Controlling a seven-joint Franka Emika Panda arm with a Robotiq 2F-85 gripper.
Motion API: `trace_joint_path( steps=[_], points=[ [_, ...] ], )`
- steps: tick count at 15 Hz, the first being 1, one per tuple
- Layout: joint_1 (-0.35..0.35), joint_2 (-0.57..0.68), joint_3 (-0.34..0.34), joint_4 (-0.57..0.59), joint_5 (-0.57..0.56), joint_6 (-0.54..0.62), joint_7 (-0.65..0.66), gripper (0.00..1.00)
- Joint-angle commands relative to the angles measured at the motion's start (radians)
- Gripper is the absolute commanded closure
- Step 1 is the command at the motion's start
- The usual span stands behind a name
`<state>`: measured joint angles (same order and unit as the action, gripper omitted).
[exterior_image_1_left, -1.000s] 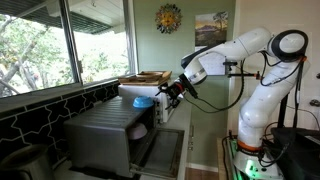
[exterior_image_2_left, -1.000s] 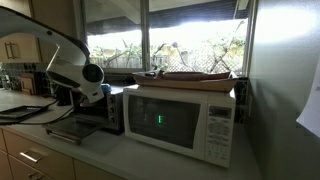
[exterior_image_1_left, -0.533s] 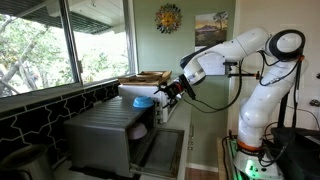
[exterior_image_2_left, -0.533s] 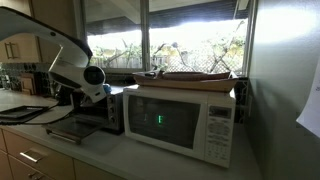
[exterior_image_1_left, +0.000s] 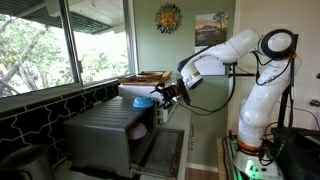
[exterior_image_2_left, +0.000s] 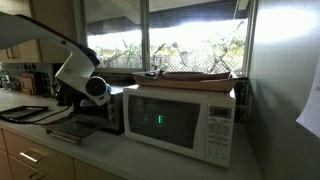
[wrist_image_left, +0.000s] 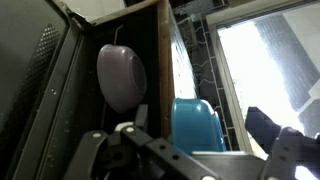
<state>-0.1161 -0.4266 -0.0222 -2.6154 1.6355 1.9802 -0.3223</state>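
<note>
My gripper is open and the blue round dish lies outward, lined up between its fingers, so next I should ease it outward until the open fingers are on both sides of the dish's near edge (exterior_image_1_left: 150, 102) (wrist_image_left: 197, 136).
My gripper (exterior_image_1_left: 162, 93) hovers over the top front edge of a dark toaster oven (exterior_image_1_left: 105, 135) whose door hangs open. A blue bowl-like thing (exterior_image_1_left: 143, 101) sits on the oven's top, right at the gripper's fingertips. In the wrist view the blue thing (wrist_image_left: 196, 122) lies between the two spread fingers of the gripper (wrist_image_left: 192, 150), with gaps on both sides. The gripper is open. A pale purple round dish (wrist_image_left: 121, 76) sits inside the oven cavity; it also shows in an exterior view (exterior_image_1_left: 137, 128). The arm hides the gripper in an exterior view (exterior_image_2_left: 85, 88).
A white microwave (exterior_image_2_left: 182, 121) stands beside the toaster oven (exterior_image_2_left: 98, 113), with a flat wooden tray (exterior_image_2_left: 195, 75) on top. The oven's open door (exterior_image_2_left: 68, 131) juts over the counter. Windows run behind the appliances. A dark tiled wall (exterior_image_1_left: 30, 115) lies below the windows.
The arm has moved closer to the toaster oven, bringing the open gripper up to the blue thing on top. Nothing else has moved.
</note>
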Motion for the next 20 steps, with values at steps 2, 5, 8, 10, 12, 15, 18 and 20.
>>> trace_joint_path(
  steps=[2, 5, 8, 10, 12, 15, 18, 20],
  points=[
    [0.01, 0.068, 0.019, 0.026, 0.136, 0.02, -0.12, 0.07],
    [0.008, 0.095, 0.027, 0.039, 0.184, 0.021, -0.159, 0.22],
    [0.006, 0.113, 0.03, 0.048, 0.204, 0.022, -0.182, 0.38],
    [0.006, 0.117, 0.03, 0.041, 0.201, 0.024, -0.185, 0.44],
    [0.005, 0.116, 0.031, 0.041, 0.199, 0.03, -0.181, 0.44],
    [0.004, 0.109, 0.03, 0.039, 0.195, 0.03, -0.172, 0.49],
    [-0.004, 0.086, 0.027, 0.034, 0.158, 0.037, -0.128, 0.61],
    [-0.01, 0.073, 0.023, 0.039, 0.144, 0.036, -0.114, 0.73]
  ],
)
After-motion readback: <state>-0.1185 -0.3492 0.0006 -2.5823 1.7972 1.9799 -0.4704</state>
